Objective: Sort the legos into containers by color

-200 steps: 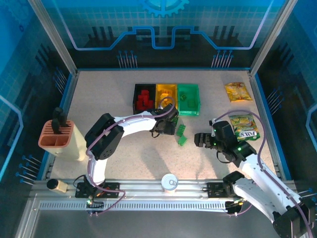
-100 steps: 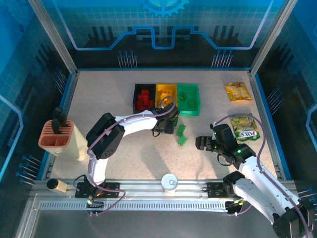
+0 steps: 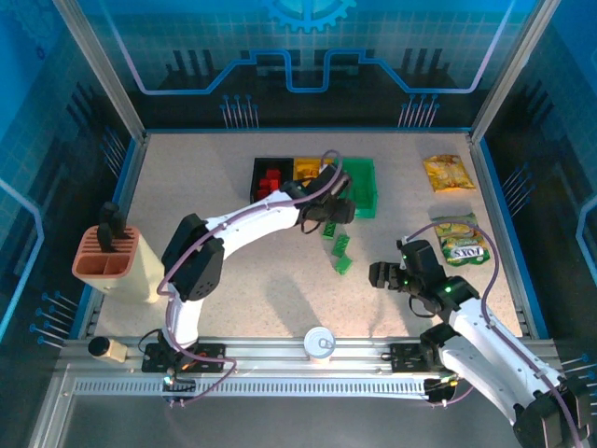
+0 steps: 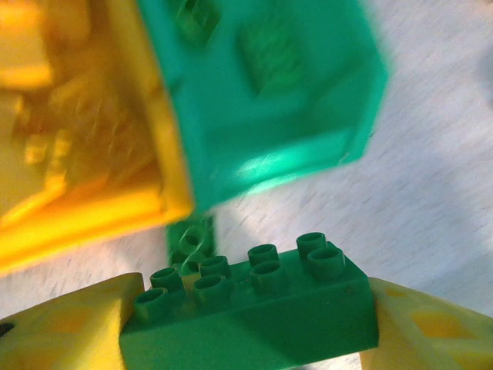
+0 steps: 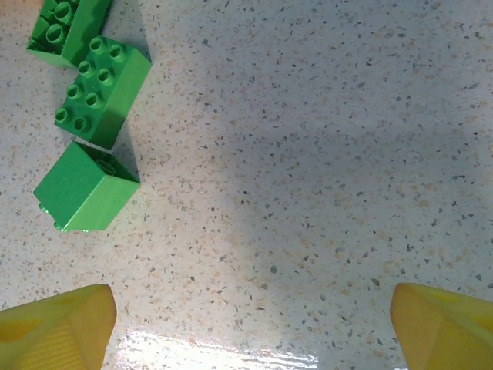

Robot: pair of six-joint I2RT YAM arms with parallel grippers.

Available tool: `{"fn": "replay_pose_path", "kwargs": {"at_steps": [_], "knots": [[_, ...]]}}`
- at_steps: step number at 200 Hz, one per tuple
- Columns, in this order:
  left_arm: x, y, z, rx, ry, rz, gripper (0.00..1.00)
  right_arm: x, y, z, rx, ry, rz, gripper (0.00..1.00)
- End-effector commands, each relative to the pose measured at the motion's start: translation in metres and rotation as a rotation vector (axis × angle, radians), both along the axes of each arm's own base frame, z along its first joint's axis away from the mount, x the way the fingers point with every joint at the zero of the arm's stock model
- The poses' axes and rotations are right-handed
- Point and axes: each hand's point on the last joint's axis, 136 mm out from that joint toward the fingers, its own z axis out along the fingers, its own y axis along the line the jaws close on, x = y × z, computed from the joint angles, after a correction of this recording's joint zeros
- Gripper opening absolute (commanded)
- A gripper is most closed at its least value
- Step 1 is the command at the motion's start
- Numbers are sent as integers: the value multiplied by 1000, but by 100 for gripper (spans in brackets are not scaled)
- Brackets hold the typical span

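Observation:
I need to move my left gripper away from my base next, past the near edge of the green bin, and then let go of the green lego (image 4: 254, 301) inside the bin.
My left gripper (image 3: 332, 209) hangs over the front edge of the bins, shut on a green lego (image 4: 254, 301) held lengthwise between its yellow fingers (image 4: 62, 327). Below it are the green bin (image 4: 269, 92) and the yellow bin (image 4: 77, 154), and another green brick (image 4: 191, 240) lies on the table. The black bin (image 3: 269, 184) holds red legos. Three green bricks (image 5: 102, 90) (image 5: 85, 187) (image 5: 65, 27) lie on the table, left of and beyond my right gripper (image 5: 250, 324). That gripper (image 3: 383, 274) is open over bare table.
Two yellow-green snack packets (image 3: 448, 173) (image 3: 459, 240) lie at the right. A terracotta ridged holder (image 3: 105, 254) stands at the left edge. A white round cap (image 3: 319, 342) sits on the front rail between the arm bases.
My left gripper has swung back and to the right, from beside the loose green bricks to the bins' front edge, carrying the green lego. The right gripper has drifted slightly nearer.

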Motion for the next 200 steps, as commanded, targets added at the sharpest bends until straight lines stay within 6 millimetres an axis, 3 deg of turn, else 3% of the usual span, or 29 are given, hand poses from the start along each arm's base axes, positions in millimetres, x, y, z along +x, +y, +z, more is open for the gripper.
{"fn": "replay_pose_path", "kwargs": {"at_steps": [1,30,92,146,178,200], "knots": [[10,-17,12,0,-22,-57,55,2,-2,1,25,-15,-26,93],[31,-29,25,-6,-45,-61,56,2,-1,1,38,-25,-19,93],[68,-28,13,-6,-24,-32,57,2,1,3,51,-38,-13,93],[82,-34,14,-23,-55,-52,70,2,1,1,52,-32,-11,93],[88,-36,34,-40,-94,-64,81,3,2,2,54,-35,-8,93],[85,-35,50,-54,-111,-68,83,2,2,2,54,-33,-8,93]]}}
